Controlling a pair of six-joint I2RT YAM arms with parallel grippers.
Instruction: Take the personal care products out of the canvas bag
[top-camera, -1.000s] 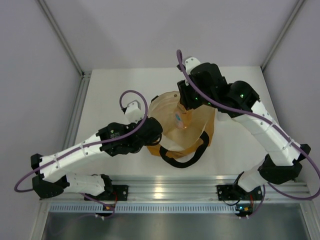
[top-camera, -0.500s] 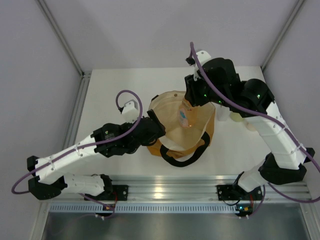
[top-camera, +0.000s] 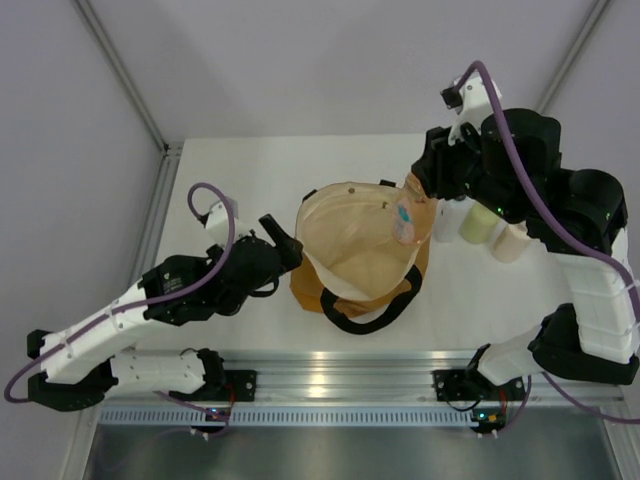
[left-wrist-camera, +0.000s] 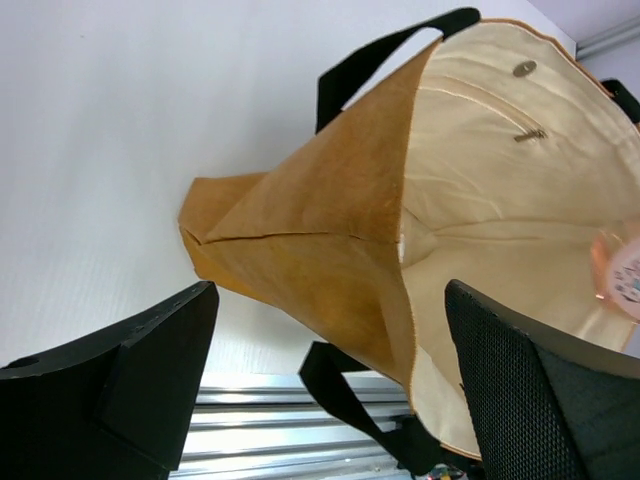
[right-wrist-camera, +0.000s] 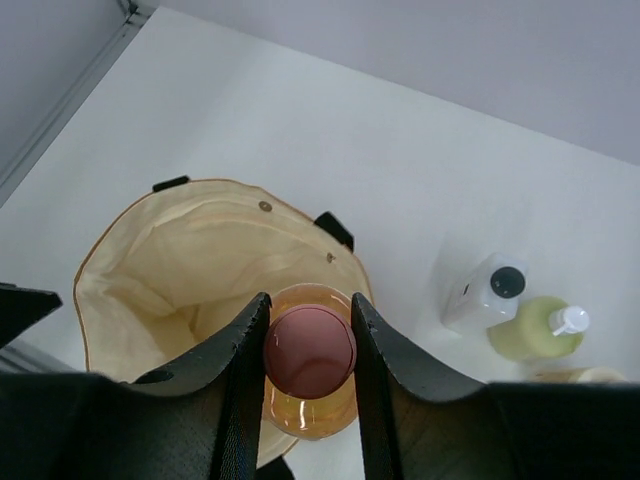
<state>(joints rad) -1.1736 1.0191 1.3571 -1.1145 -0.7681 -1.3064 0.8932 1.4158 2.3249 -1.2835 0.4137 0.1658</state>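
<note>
The robot's right gripper should carry the orange bottle (top-camera: 403, 223) away from the bag and down onto the bare tabletop (top-camera: 467, 262) beside the yellow-green bottle, where there is free space.
The tan-orange canvas bag (top-camera: 306, 284) stands open mid-table, cream lining showing. My right gripper (top-camera: 414, 194) is shut on the pink cap of a slim orange bottle (top-camera: 403, 223), which hangs above the bag's right rim; the right wrist view shows the bottle (right-wrist-camera: 309, 351) gripped between both fingers. Three other bottles stand on the table right of the bag: whitish with a dark cap (top-camera: 445, 221), yellow-green (top-camera: 474, 226) and beige (top-camera: 510, 243). My left gripper (top-camera: 283, 240) is open just left of the bag (left-wrist-camera: 330, 210), holding nothing.
One of the bag's black loop handles (top-camera: 365, 318) lies toward the near edge. A metal rail (top-camera: 330, 385) runs along the table's front. White walls and corner posts (top-camera: 130, 80) enclose the table on three sides.
My right gripper has raised the orange bottle out of the bag and carried it right. My left gripper has opened, let go of the bag's left rim and drawn back left.
</note>
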